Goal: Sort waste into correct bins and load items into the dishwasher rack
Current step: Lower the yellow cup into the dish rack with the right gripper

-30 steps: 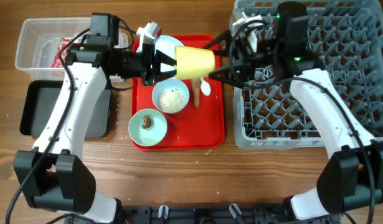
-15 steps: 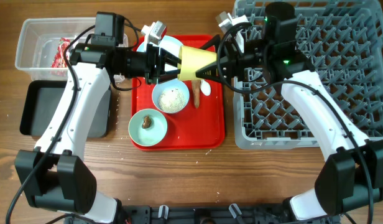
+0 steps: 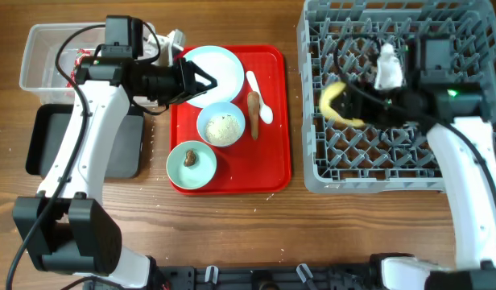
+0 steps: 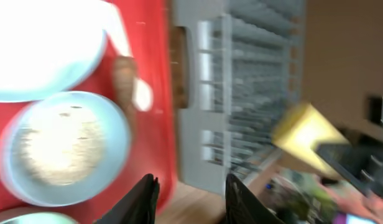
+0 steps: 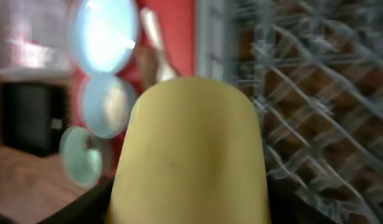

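Note:
My right gripper holds the small yellow cup (image 3: pixel 335 102) and should next bring it back and down into the rack's near end (image 3: pixel 362 163) and release it there, because those rack wires are empty.
My right gripper (image 3: pixel 350 105) is shut on the small yellow cup (image 3: pixel 335 102) and holds it on its side above the grey dishwasher rack (image 3: pixel 393 165). The cup fills the right wrist view (image 5: pixel 191 149). My left gripper (image 3: pixel 201 80) is open and empty over the pale blue plate (image 3: pixel 224 63) on the red tray (image 3: pixel 272 161). A bowl of white rice (image 3: pixel 221 126), a bowl with a brown lump (image 3: pixel 192 163), a brown stick (image 3: pixel 254 113) and the white spoon (image 3: pixel 262 101) lie on the tray. The red-and-white wrapper (image 3: pixel 73 68) is in the clear tub (image 3: pixel 37 48).
The black tray (image 3: pixel 47 141) lies in front of the clear tub at the left. A few small white marks dot the wood in front of the red tray. The rack (image 4: pixel 241 93) and the blurred cup (image 4: pixel 303 137) show in the left wrist view.
The cup passed from my left gripper to my right one, which carried it right over the rack. My left gripper opened and drew back left over the plate.

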Controlling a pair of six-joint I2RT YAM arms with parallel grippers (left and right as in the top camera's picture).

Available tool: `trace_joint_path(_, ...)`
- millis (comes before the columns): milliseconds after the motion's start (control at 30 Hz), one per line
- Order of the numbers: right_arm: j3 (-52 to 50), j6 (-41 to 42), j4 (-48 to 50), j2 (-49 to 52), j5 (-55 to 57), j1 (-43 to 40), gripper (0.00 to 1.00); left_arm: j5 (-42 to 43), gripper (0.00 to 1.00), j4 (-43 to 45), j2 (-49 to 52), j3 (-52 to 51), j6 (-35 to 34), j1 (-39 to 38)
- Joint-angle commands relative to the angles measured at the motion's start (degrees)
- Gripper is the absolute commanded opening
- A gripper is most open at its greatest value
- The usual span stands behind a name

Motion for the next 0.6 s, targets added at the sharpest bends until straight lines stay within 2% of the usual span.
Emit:
trace_joint_path(0, 0.9, 3.8, -13.6, -1.1, 19.3, 0.2, 0.24, -9.4, 0.37, -1.1, -1.1, 0.7, 0.5, 0.2)
trace_joint_path(33, 0.9, 4.6, -17.3, -0.8, 22.8, 0.2, 0.24, -9.4, 0.39, -1.3, -1.1, 0.7, 0.5, 0.2)
trace_joint_path(133, 0.4, 4.7, -20.7, 1.2, 23.3, 0.2, 0.25, -9.4, 0.39, -1.5, -1.1, 0.7, 0.5, 0.2)
trace_joint_path(300, -3.2, 4.0, -17.0, 8.7, 22.4, 0.2, 0.24, -10.8, 0.41, -3.3, -1.1, 0.7, 0.5, 0.2)
trace_joint_path(367, -3.2, 3.7, -15.0, 12.4, 21.3, 0.2, 0.28, -10.9, 0.45, -3.6, -1.1, 0.7, 0.5, 0.2)
trace_joint_path(400, -3.2, 3.2, -15.0, 13.8, 21.4, 0.2, 0.36, -10.9, 0.49, -3.7, -1.1, 0.7, 0.5, 0.2)
trace_joint_path(433, -3.2, 2.8, -15.0, 14.7, 21.3, 0.2, 0.50, -10.9, 0.51, -3.9, -1.1, 0.7, 0.5, 0.2)
trace_joint_path(467, -3.2, 2.5, -15.0, 15.7, 21.3, 0.2, 0.69, -10.9, 0.55, -4.0, -1.1, 0.7, 0.5, 0.2)
trace_joint_path(567, -2.6, 2.6, -14.6, 15.6, 21.3, 0.2, 0.86, -10.9, 0.64, -4.0, -1.1, 0.7, 0.5, 0.2)
